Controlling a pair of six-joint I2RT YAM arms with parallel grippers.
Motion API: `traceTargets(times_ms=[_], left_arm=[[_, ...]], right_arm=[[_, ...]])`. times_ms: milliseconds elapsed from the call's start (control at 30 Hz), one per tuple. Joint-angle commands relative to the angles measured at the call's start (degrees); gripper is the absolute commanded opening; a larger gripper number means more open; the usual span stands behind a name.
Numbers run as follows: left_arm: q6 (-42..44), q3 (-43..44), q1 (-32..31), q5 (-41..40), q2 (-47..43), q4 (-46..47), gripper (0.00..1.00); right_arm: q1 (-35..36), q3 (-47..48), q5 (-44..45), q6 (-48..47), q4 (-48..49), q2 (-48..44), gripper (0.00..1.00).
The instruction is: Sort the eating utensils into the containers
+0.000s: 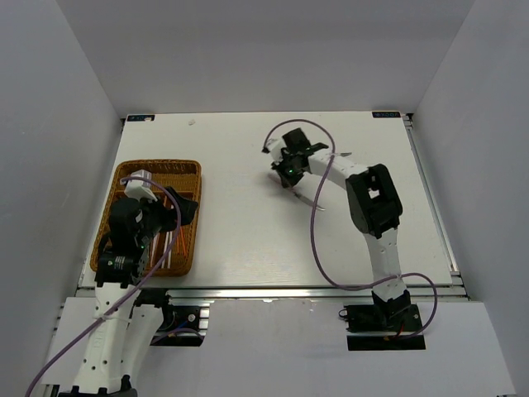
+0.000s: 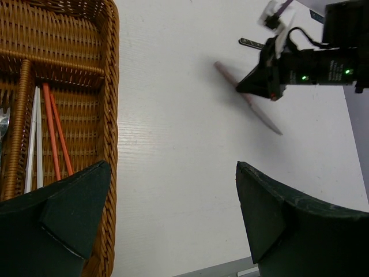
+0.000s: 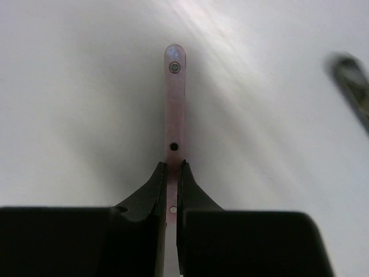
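Note:
I should lift the knife (image 3: 174, 92) across to the left in the top view with my right gripper, then lower and release it into the tray's empty crosswise slot.
My right gripper (image 3: 172, 167) is shut on the pink handle of a knife (image 3: 174, 92). In the top view the gripper (image 1: 289, 170) is over the table's middle back, and the silver blade (image 1: 310, 201) slants toward the near side. The left wrist view shows the same knife (image 2: 262, 112). A dark-handled utensil (image 3: 353, 82) lies just right of it. My left gripper (image 2: 173, 167) is open and empty over the right rim of the brown wicker tray (image 1: 157, 169). Red chopsticks (image 2: 55, 133) and white chopsticks (image 2: 33, 141) lie in one long slot.
A silver utensil (image 2: 3, 124) shows at the edge of the neighbouring tray slot. The tray's crosswise slot (image 2: 57, 40) is at its far end. White walls enclose the table on three sides. A purple cable (image 1: 316, 240) loops off the right arm.

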Motion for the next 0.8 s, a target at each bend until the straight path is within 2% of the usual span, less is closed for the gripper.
traceTargets(times_ms=[0, 167, 367, 500, 533, 633, 767], left_arm=[[0.36, -0.2, -0.16, 0.58, -1.5, 0.72, 0.98], [0.27, -0.37, -0.16, 0.41, -3.61, 1.16, 0.98], [-0.08, -0.46, -0.07, -0.65, -5.19, 1.08, 0.98], [-0.17, -0.55, -0.07, -0.74, -5.81, 1.25, 0.98], [-0.26, -0.55, -0.16, -0.74, -6.07, 1.25, 0.98], [-0.17, -0.63, -0.16, -0.65, -6.6, 1.34, 0.98], [-0.17, -0.81, -0.07, -0.21, -7.22, 1.69, 0.98]], right_arm=[[8.94, -0.47, -8.53, 0.51, 0.22, -3.68, 0.0], [15.91, 12.69, -6.94, 0.15, 0.23, -4.05, 0.0], [19.78, 27.21, -18.09, 3.58, 8.56, 1.21, 0.0], [21.36, 27.84, -23.9, 7.26, 23.48, 4.04, 0.0], [21.36, 26.96, -24.7, 9.02, 33.18, 4.48, 0.0], [21.36, 27.12, -27.16, 16.31, 47.54, 7.63, 0.0], [21.54, 34.94, -27.52, 24.13, 57.93, 14.39, 0.0]])
